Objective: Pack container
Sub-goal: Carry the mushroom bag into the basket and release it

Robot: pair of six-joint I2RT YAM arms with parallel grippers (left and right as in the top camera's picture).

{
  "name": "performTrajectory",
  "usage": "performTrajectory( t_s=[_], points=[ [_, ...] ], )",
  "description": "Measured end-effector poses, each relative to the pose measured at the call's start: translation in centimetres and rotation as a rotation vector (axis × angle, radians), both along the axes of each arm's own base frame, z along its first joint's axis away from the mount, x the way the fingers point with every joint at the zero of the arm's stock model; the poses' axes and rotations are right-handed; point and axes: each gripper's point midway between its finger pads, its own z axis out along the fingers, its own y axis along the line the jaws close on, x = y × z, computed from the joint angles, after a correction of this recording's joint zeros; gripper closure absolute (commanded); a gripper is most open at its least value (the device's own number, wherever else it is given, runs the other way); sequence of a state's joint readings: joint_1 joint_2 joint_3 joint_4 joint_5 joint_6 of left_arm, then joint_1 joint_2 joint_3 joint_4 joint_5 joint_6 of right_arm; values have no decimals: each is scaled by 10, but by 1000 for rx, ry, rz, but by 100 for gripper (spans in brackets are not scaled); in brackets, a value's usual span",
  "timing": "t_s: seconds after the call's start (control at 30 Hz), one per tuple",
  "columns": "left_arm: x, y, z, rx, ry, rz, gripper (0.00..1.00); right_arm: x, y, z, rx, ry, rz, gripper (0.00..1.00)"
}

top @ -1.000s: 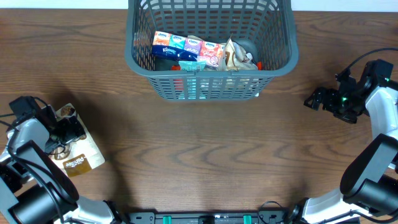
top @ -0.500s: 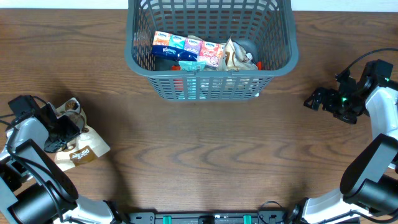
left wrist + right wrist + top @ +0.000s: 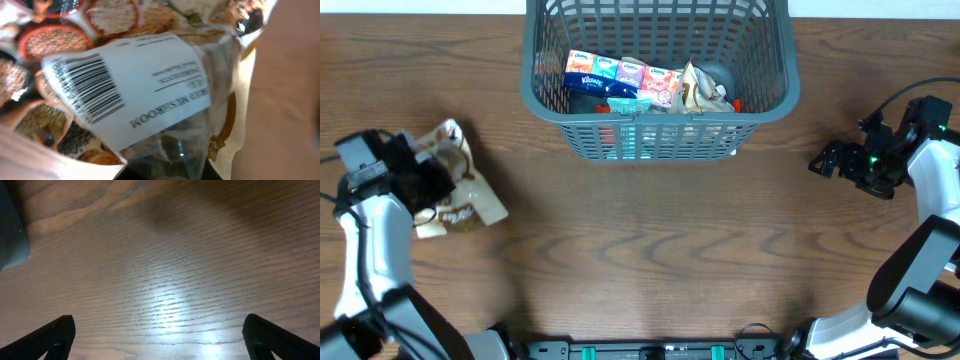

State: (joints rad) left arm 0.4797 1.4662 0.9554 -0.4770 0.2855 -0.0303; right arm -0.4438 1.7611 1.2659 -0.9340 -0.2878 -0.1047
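Observation:
My left gripper needs to lift outward over the basket's rim and then go down toward the tissue packs to let go, since the basket's rim is between the pouch (image 3: 140, 85) and the goods inside.
The container (image 3: 660, 113), a dark grey slatted basket, stands at the back middle of the table. Inside it lie a row of tissue packs (image 3: 620, 78) and a crumpled snack bag (image 3: 702, 90). At the left, my left gripper (image 3: 428, 188) is shut on a tan pouch of dried mushroom (image 3: 472, 207). The pouch hangs tilted from its jaws. That pouch (image 3: 140, 85), with its white barcode label, fills the left wrist view and hides the fingers. At the far right, my right gripper (image 3: 825, 160) stands open above bare wood, with nothing between its fingers (image 3: 57, 336).
The brown wooden table (image 3: 660, 250) stretches between the two arms. The basket's grey corner (image 3: 10, 240) shows at the left edge of the right wrist view. Black arm bases sit along the front edge.
My left gripper has shut on the pouch and carried it a little back and to the right, turning it. The right arm has not moved.

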Motion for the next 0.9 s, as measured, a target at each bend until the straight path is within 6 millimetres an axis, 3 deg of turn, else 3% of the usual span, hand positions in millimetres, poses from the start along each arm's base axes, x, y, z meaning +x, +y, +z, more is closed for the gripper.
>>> performTrajectory(
  t_s=[0.2, 0.43, 0.63, 0.77, 0.9],
  points=[
    [30, -27, 74, 58, -91, -99, 94, -1, 0, 0, 1, 3, 0, 1],
    [70, -56, 176, 187, -280, -183, 94, -2, 1, 0, 4, 8, 0, 1],
    [87, -80, 253, 250, -461, -235, 94, -3, 1, 0, 5, 10, 0, 1],
    [92, -108, 285, 301, -544, -326, 94, -2, 1, 0, 5, 10, 0, 1],
    [95, -149, 295, 368, -593, -490, 94, -2, 1, 0, 5, 10, 0, 1]
  ],
)
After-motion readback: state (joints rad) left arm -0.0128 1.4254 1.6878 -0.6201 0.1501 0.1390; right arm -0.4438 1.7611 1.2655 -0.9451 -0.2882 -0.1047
